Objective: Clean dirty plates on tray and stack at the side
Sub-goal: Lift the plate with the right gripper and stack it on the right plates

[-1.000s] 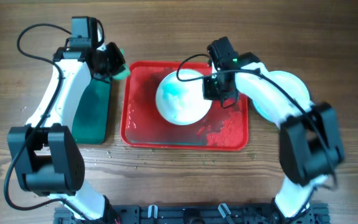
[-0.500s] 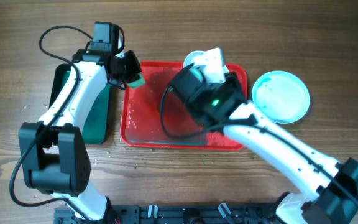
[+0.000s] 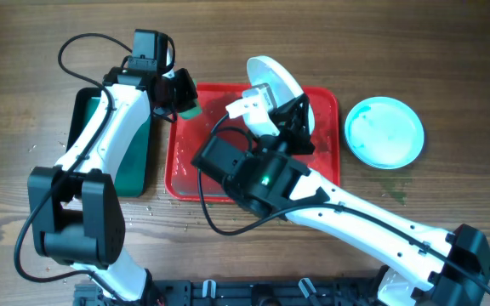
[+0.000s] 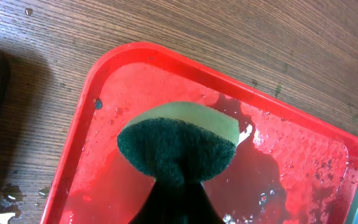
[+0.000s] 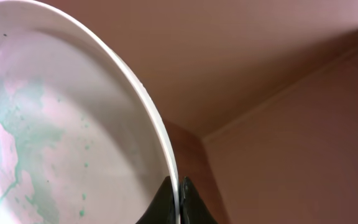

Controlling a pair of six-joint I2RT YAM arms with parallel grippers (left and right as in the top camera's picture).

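I will swing my right gripper over the teal-tinted plate next, then lower and turn it to let go of the white plate (image 3: 272,78) flat there, because the plate I am holding is tilted on edge.
The red tray (image 3: 185,153) lies at the table's middle, wet inside; it also shows in the left wrist view (image 4: 92,112). My right gripper (image 3: 289,109) is shut on the rim of a white plate (image 3: 272,78) and holds it tilted on edge above the tray's far side. The right wrist view shows its teal-smeared face (image 5: 55,137) with the jaws (image 5: 178,198) pinching the rim. A second plate (image 3: 384,132), teal-tinted, lies flat on the table right of the tray. My left gripper (image 3: 179,98) is shut on a green sponge (image 4: 178,146) over the tray's far left corner.
A dark green black-rimmed tray (image 3: 130,149) lies left of the red tray, partly under my left arm. My right arm crosses over the red tray's near right half. Water drops dot the wood near the red tray's front edge.
My right arm has lifted the plate off the tray and tilted it on edge, holding it high above the tray. My left gripper with the sponge has moved right, over the tray's corner.
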